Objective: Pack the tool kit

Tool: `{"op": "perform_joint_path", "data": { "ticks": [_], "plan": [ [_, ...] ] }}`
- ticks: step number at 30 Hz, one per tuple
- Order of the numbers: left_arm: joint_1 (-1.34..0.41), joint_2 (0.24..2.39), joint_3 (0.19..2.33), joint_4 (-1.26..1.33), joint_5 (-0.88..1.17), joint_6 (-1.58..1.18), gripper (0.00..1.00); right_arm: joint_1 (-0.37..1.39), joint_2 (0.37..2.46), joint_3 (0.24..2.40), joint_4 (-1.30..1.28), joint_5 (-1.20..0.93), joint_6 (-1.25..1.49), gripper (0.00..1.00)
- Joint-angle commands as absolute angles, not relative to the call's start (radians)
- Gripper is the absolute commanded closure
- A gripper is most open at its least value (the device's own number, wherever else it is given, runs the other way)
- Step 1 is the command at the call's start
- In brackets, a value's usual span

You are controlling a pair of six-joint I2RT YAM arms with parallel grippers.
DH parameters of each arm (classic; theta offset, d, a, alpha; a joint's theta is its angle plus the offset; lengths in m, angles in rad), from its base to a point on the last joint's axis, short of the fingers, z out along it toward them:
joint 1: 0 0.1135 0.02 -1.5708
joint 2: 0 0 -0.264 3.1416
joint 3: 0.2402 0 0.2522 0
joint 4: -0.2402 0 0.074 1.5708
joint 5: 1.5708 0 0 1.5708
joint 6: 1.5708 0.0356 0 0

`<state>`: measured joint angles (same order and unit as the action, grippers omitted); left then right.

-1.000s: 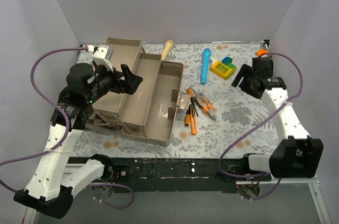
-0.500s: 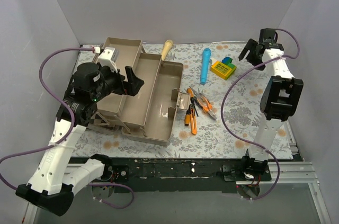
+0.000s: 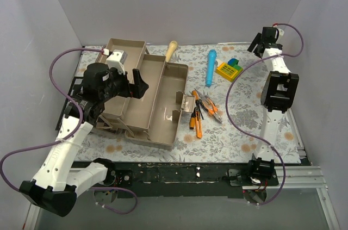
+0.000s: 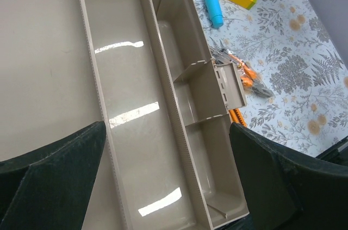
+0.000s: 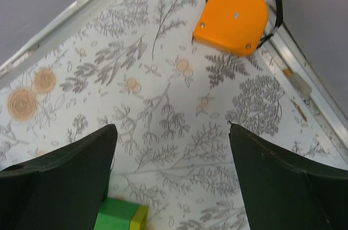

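Next, my right gripper moves back and down onto the pliers' jaws, since they lie below it, nearer my base and to its left in the top view.
The tool kit's tan toolbox (image 3: 163, 111) lies open at the left, its fold-out trays (image 4: 125, 78) bare inside. Several orange-and-black screwdrivers and pliers (image 3: 202, 108) lie on the floral mat just right of it, and they also show in the left wrist view (image 4: 246, 75). My left gripper (image 3: 137, 84) hovers open and empty above the trays (image 4: 166, 128). My right gripper (image 3: 258, 42) is open and empty above the mat at the far back right corner (image 5: 171, 129), next to an orange tape measure (image 5: 234, 19).
A blue cylindrical tool (image 3: 210, 67) and a yellow-green toy block (image 3: 229, 70) lie behind the hand tools; the block's corner shows by the right fingers (image 5: 119, 216). A wooden handle (image 3: 172, 50) lies by the back wall. Walls close in on three sides.
My right arm has swung down and back from the right middle of the mat into the far right corner. My left gripper has shifted slightly right over the trays.
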<state>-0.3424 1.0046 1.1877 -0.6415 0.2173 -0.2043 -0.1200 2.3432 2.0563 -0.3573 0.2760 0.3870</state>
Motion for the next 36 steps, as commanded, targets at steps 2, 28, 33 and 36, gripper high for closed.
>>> {"op": "perform_joint_path", "data": {
  "ticks": [2, 28, 33, 36],
  "plan": [
    [-0.341, 1.012, 1.181, -0.614, 0.196, -0.176, 0.02, -0.126, 2.414, 2.22, -0.292, 0.394, 0.413, 0.07],
    [-0.337, 1.097, 1.232, -0.575, 0.219, -0.144, 0.02, 0.046, 1.958, 1.758, -0.256, 0.224, 0.281, 0.02],
    [-0.337, 1.065, 1.218, -0.558, 0.25, -0.175, 0.02, 0.133, 1.816, 1.622, -0.473, 0.181, 0.251, 0.02],
    [-0.336, 1.04, 1.216, -0.578, 0.256, -0.179, 0.02, 0.146, 1.746, 1.524, -0.589, 0.088, 0.287, 0.11]
  ]
}}
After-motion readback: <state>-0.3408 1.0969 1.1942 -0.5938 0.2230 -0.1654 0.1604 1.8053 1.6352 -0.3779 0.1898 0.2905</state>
